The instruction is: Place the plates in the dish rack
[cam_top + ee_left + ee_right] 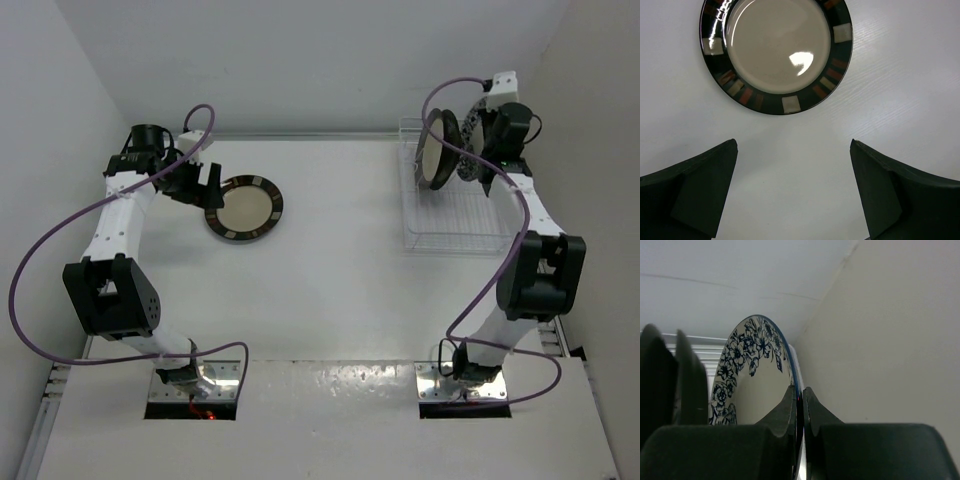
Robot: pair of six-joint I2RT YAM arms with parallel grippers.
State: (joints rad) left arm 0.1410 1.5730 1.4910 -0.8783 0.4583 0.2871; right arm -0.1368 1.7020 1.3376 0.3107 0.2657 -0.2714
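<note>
My right gripper needs to shift next to the free rack space by the dark plates, below, to the left in the top view, then lower and release the plate's rim.
A plate with a dark rim and pale stripes [245, 208] lies flat on the table; in the left wrist view it [777, 50] is just ahead of the fingers. My left gripper [207, 188] [793, 147] is open and empty, over bare table at the plate's left edge. My right gripper [487, 150] [800, 396] is shut on the rim of the blue floral plate [752, 375], held upright at the far right end of the dish rack [450, 238]. A dark-rimmed plate [437, 148] stands upright in the rack. Two dark plate edges [660, 380] show left of the floral plate.
The right wall [890, 340] is close beside the right gripper and the rack. The back wall [300, 70] runs just behind the rack and the left arm. A purple cable [450, 95] loops above the rack.
</note>
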